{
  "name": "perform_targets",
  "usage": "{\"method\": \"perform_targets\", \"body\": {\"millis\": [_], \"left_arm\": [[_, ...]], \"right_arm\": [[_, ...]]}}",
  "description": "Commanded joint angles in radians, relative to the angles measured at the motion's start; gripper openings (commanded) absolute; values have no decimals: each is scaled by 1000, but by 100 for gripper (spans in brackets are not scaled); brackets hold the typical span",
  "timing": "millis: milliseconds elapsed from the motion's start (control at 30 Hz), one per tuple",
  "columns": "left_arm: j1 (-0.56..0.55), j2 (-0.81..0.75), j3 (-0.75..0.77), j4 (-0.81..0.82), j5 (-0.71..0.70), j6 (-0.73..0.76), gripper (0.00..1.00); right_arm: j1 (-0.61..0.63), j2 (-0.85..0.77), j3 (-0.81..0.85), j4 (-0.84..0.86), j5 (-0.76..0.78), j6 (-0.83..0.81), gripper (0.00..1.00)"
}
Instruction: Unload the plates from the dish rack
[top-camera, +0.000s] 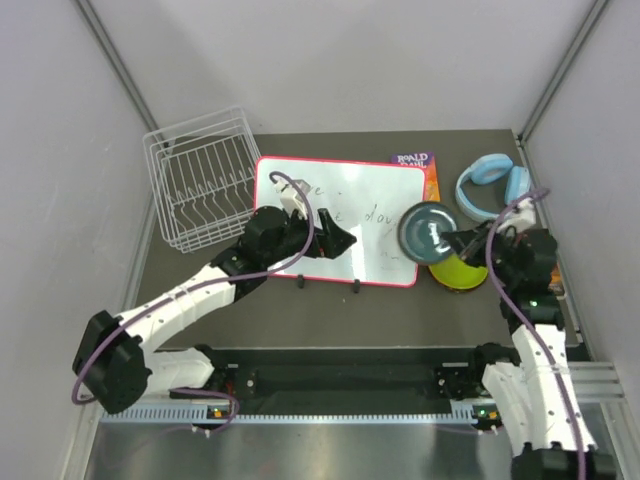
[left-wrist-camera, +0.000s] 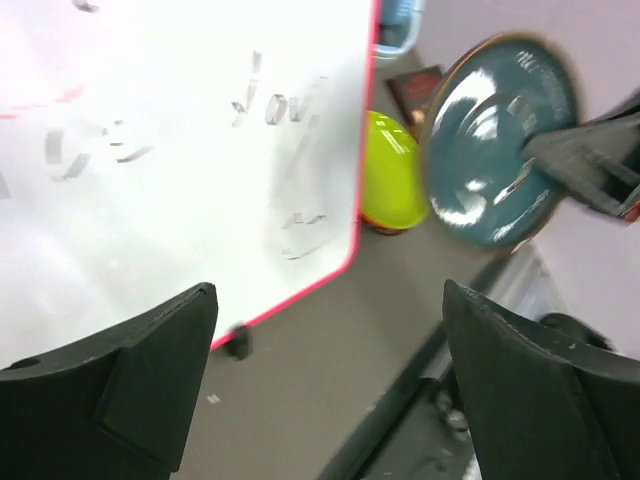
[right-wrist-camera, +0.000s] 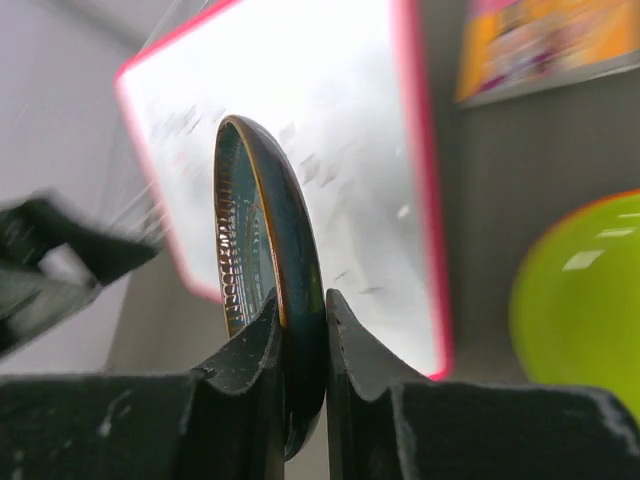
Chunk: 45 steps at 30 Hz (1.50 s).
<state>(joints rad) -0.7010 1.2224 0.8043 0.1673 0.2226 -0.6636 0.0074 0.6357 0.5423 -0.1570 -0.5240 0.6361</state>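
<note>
The dark plate still hangs over the whiteboard's edge. It moves away from the board with my right gripper and comes down onto the lime-yellow plate (top-camera: 460, 270) next.
My right gripper (top-camera: 458, 240) is shut on the rim of the dark blue-black plate (top-camera: 428, 231), holding it in the air over the whiteboard's right edge; the plate also shows edge-on in the right wrist view (right-wrist-camera: 270, 270) and nearly face-on in the left wrist view (left-wrist-camera: 500, 140). The lime-yellow plate (top-camera: 460, 270) lies on the table under it, on a dark red one whose edge just shows. My left gripper (top-camera: 345, 240) is open and empty above the whiteboard. The white wire dish rack (top-camera: 203, 190) stands at the far left and looks empty. The dark red plate is just in view, its edge showing under the lime-yellow plate.
A pink-framed whiteboard (top-camera: 340, 215) lies across the table's middle. Light blue headphones (top-camera: 495, 185) and a book (top-camera: 415, 162) lie at the back right. Grey walls close in on both sides.
</note>
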Motion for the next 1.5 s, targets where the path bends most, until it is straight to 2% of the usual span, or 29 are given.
{"method": "perform_targets", "body": {"millis": [0, 67, 167, 233, 467, 800, 1200, 1300, 1367, 1467], "left_arm": [[3, -122, 42, -135, -254, 149, 99], [1, -156, 38, -204, -330, 203, 99], [3, -225, 24, -265, -489, 254, 99], [3, -277, 0, -276, -590, 284, 99], [5, -348, -40, -296, -742, 321, 99], [3, -336, -65, -295, -769, 309, 99], [5, -294, -88, -272, -752, 288, 99], [5, -279, -83, -272, -741, 280, 99], [5, -270, -82, -272, -738, 276, 99], [5, -267, -82, -270, -729, 265, 99]], "right_arm": [[-272, -30, 110, -216, 29, -136, 0], [-393, -12, 104, -225, -11, -156, 0], [-496, 28, 79, -216, -2, -180, 0], [-507, 64, 68, -187, 45, -176, 0], [-524, 217, 39, -50, 35, -127, 0], [-524, 465, 51, 43, 1, -125, 0], [-500, 480, -11, -35, 7, -199, 0], [-474, 478, -31, -35, 10, -207, 6], [-460, 484, -39, -33, 7, -213, 19], [-449, 496, -45, -38, 4, -223, 30]]}}
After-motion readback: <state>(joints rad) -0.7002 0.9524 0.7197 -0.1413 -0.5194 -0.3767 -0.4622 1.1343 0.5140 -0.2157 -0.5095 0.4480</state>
